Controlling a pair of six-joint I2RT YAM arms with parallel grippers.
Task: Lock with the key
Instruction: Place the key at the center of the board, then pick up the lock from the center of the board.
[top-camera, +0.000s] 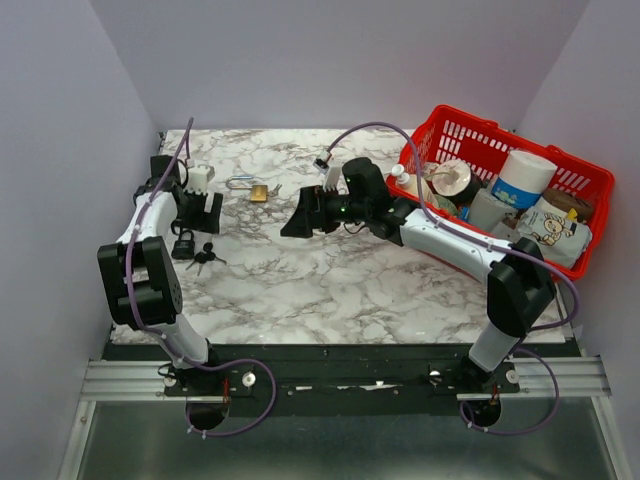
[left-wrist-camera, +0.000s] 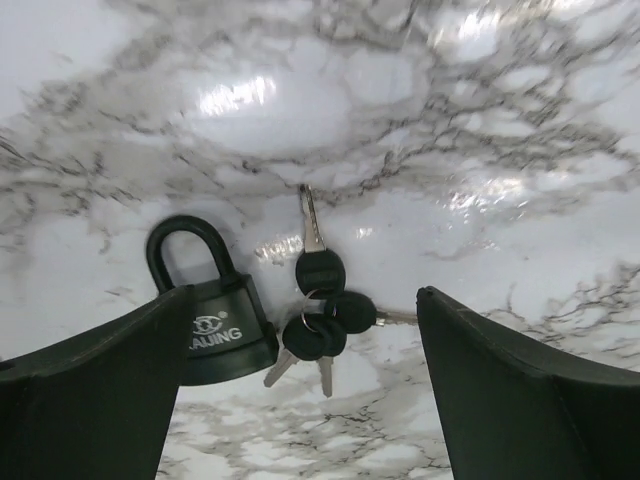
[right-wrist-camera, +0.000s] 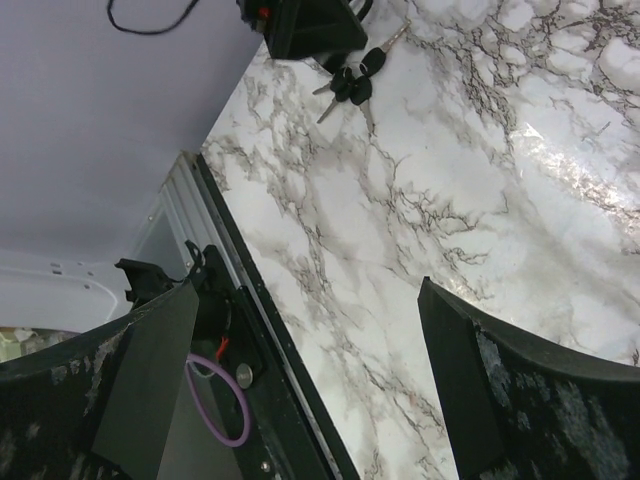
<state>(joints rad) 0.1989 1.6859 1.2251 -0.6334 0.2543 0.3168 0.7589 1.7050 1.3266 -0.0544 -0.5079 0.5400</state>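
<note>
The padlock's shackle is open, so my left gripper should next move outward and to the right in the top view, then down around the brass padlock's body (top-camera: 259, 193).
A black padlock (left-wrist-camera: 212, 320) lies flat on the marble table, its shackle pointing away from me. A ring of several black-headed keys (left-wrist-camera: 322, 318) lies against its right side, none of them visibly in the lock. My left gripper (left-wrist-camera: 305, 296) hangs open just above them, its left finger (left-wrist-camera: 100, 390) over the lock's corner. From above, this padlock (top-camera: 183, 245) and the keys (top-camera: 204, 257) sit at the table's left, below the left gripper (top-camera: 200, 213). My right gripper (top-camera: 295, 222) is open and empty over the table's middle, its wrist view showing the keys (right-wrist-camera: 352, 85) far off.
A brass padlock (top-camera: 258, 192) with an open silver shackle lies at the back left. A red basket (top-camera: 590, 185) full of household items fills the back right. The table's near edge and metal rail (right-wrist-camera: 255, 330) show below the right gripper (right-wrist-camera: 308, 290).
</note>
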